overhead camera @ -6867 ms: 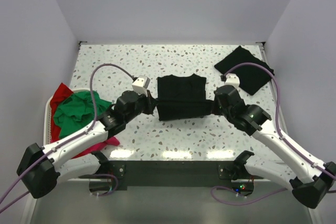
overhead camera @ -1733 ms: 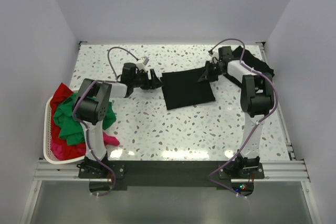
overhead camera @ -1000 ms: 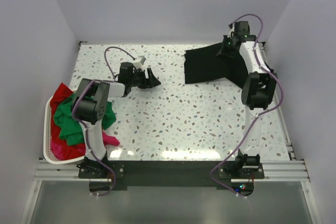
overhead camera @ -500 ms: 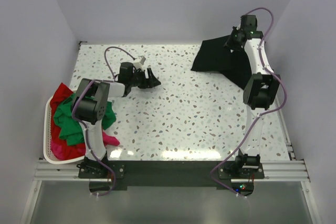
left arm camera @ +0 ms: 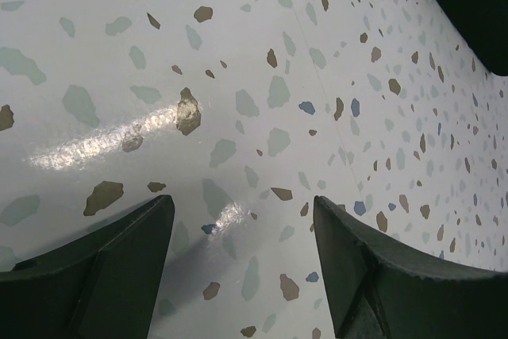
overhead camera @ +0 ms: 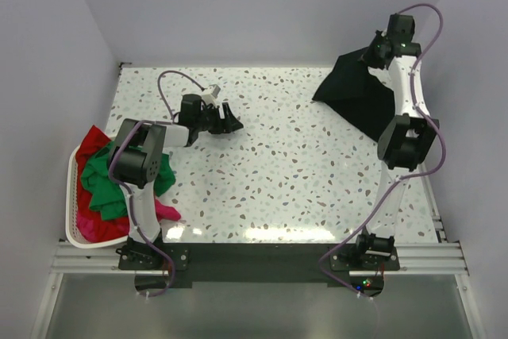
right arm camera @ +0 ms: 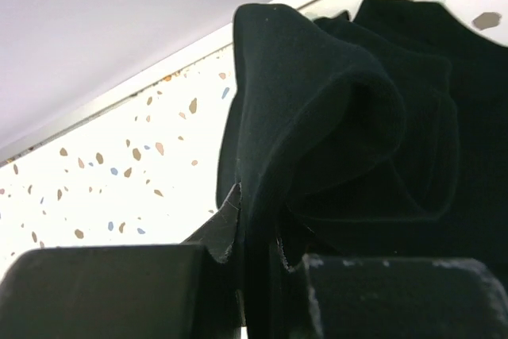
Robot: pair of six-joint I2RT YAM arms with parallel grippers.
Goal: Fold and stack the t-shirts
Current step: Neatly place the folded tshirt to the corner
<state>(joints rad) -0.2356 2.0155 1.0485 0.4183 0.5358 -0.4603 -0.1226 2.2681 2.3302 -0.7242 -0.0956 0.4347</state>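
The black cloth's side end (overhead camera: 385,107) lies below and back toward the base, so my right gripper should next bring the drooping fold back and down and release it.
My right gripper (overhead camera: 375,52) is raised high at the back right, shut on a black t-shirt (overhead camera: 343,85) that hangs from it in a drooping fold. In the right wrist view the cloth (right arm camera: 317,117) is pinched between the fingers (right arm camera: 214,236). Below it, more black cloth (overhead camera: 375,115) lies on the table's back right corner; where one ends and the other starts is hard to tell. My left gripper (overhead camera: 232,123) rests low over the table at the left middle, open, with bare tabletop between its fingers (left arm camera: 111,260). Green (overhead camera: 107,176), red (overhead camera: 91,139) and magenta (overhead camera: 163,210) t-shirts sit heaped in the basket.
A white plastic basket (overhead camera: 70,224) stands at the table's left edge, with cloth spilling over its rim. White walls close in the table at the back and both sides. The speckled tabletop (overhead camera: 278,172) stretches between the arms.
My right gripper has lifted the black t-shirt off the table's middle and carried it up and to the back right corner. The left arm has moved down and toward the back, and its gripper has opened.
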